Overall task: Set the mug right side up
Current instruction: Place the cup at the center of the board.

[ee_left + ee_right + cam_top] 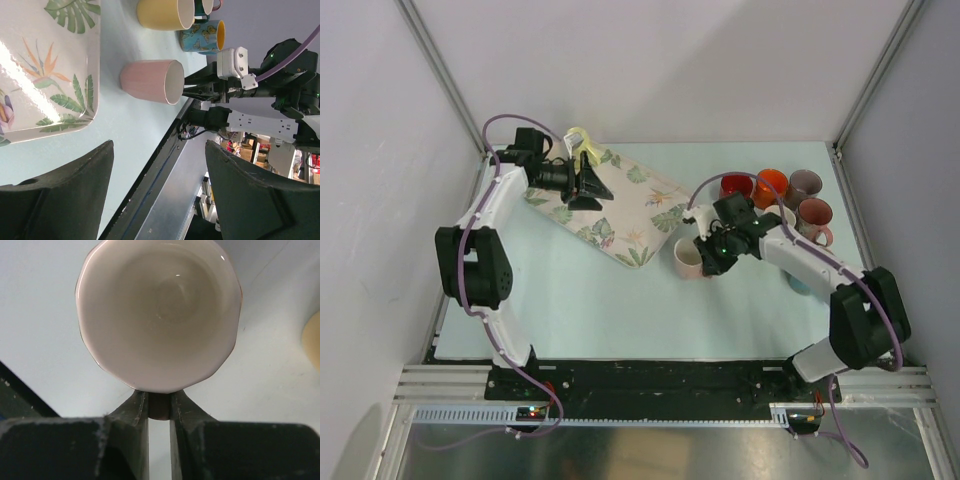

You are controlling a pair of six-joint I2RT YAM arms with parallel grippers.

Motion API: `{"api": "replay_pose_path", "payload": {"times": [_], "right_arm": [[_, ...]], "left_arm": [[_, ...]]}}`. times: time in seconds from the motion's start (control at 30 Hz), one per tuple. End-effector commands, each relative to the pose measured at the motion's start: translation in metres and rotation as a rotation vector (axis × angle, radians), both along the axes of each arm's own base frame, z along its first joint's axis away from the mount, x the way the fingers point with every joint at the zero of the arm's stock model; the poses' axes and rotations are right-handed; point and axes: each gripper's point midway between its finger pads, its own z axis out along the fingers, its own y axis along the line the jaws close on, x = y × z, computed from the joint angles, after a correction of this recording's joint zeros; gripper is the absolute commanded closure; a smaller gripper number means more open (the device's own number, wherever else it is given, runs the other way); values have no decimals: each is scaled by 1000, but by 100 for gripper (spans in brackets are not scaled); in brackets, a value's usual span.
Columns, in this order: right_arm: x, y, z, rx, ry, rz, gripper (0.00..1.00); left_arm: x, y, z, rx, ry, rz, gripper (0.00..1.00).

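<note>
My right gripper should next move the upright mug to the gripper's right in the top view and let go of the upright mug's handle, because the table beside the butterfly mug is clear there.
The pale pink mug (687, 259) is held mouth up above the table just right of the floral tray's near corner. My right gripper (706, 257) is shut on its handle. In the right wrist view I look straight down into the mug's empty white inside (159, 310), and the gripper (159, 407) clamps the handle below the rim. The left wrist view shows the mug (150, 81) from the side, with the right arm behind it. My left gripper (584, 184) hangs open and empty over the tray's far part; its dark fingers (65, 195) frame that view.
A floral tray (620, 215) lies left of centre and also shows in the left wrist view (45, 75). Several mugs cluster at the back right: red (736, 186), orange (771, 183), mauve (804, 185). A yellow mug (160, 13) and a butterfly mug (202, 36) stand near the pink one.
</note>
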Motion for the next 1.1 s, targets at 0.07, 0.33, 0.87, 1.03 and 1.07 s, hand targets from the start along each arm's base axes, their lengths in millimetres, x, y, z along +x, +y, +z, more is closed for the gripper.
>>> {"api": "replay_pose_path", "payload": {"times": [0.07, 0.33, 0.87, 1.03, 1.07], "right_arm": [[-41, -54, 4, -88, 34, 27, 100], [-56, -128, 4, -152, 110, -148, 100], [-76, -192, -9, -202, 127, -326, 100], [-69, -202, -11, -200, 112, -399, 100], [-67, -204, -11, -202, 108, -412, 100]], "left_arm": [[-6, -4, 14, -5, -57, -22, 23], [-7, -16, 6, -6, -34, -50, 23], [-15, -34, 3, -7, -27, -100, 23], [-17, -34, 2, -6, -20, -100, 23], [-17, -34, 2, -6, -19, -101, 23]]}}
